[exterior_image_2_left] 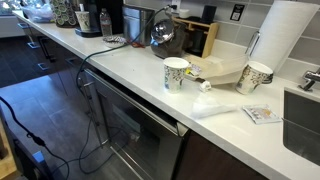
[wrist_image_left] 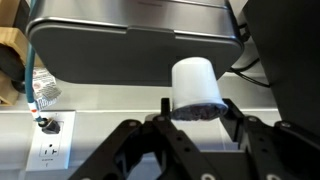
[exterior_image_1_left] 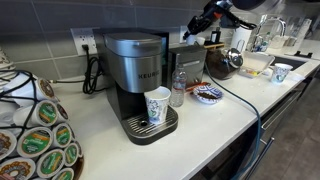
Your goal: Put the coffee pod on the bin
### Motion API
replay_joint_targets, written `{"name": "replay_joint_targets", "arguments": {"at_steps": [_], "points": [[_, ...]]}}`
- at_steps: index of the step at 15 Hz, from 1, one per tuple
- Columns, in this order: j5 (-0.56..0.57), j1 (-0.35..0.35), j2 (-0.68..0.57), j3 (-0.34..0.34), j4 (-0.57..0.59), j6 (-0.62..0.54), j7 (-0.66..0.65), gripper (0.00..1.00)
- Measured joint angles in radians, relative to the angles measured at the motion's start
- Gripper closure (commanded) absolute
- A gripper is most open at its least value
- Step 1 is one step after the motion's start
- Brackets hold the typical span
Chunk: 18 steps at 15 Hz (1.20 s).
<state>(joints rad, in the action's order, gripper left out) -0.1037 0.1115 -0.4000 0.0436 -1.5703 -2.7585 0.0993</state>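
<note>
The pod is hanging above the grey rounded-edged top [exterior_image_1_left: 187, 47] [wrist_image_left: 171, 58] beside the coffee machine, so my gripper will go down next.
My gripper [wrist_image_left: 198, 108] is shut on a white coffee pod [wrist_image_left: 196, 85], held by its sides between the two black fingers. In an exterior view the gripper [exterior_image_1_left: 192, 30] hangs high above the counter, just right of the grey Keurig coffee machine [exterior_image_1_left: 135, 70] and over a stainless-steel bin [exterior_image_1_left: 188, 58]. In the wrist view a grey rounded-edged top [wrist_image_left: 135, 45] lies behind the pod; I cannot tell whether it is a bin or the machine. The steel bin shows in both exterior views.
A paper cup [exterior_image_1_left: 158, 105] stands on the machine's drip tray, with a water bottle [exterior_image_1_left: 178, 88], a patterned bowl [exterior_image_1_left: 208, 95] and a glass jar of coffee beans [exterior_image_1_left: 225, 62] nearby. A pod carousel [exterior_image_1_left: 35, 140] stands at the left. Paper cups [exterior_image_2_left: 176, 73] and a paper towel roll [exterior_image_2_left: 285, 40] stand near the sink [exterior_image_2_left: 305, 120].
</note>
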Motion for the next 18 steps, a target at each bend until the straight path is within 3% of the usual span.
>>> {"name": "replay_joint_targets", "arguments": {"at_steps": [9,10,11,13,16,18], "points": [[0.0,-0.011,-0.097,0.0,0.096,-0.002,-0.028,0.72],[0.001,-0.011,-0.102,0.0,0.103,-0.002,-0.032,0.54],[0.003,-0.011,-0.107,-0.001,0.108,-0.002,-0.035,0.23],[0.006,-0.011,-0.114,-0.001,0.116,-0.002,-0.039,0.19],[0.01,-0.011,-0.12,-0.001,0.125,-0.002,-0.043,0.01],[0.01,-0.011,-0.117,-0.002,0.127,-0.002,-0.048,0.0]]}}
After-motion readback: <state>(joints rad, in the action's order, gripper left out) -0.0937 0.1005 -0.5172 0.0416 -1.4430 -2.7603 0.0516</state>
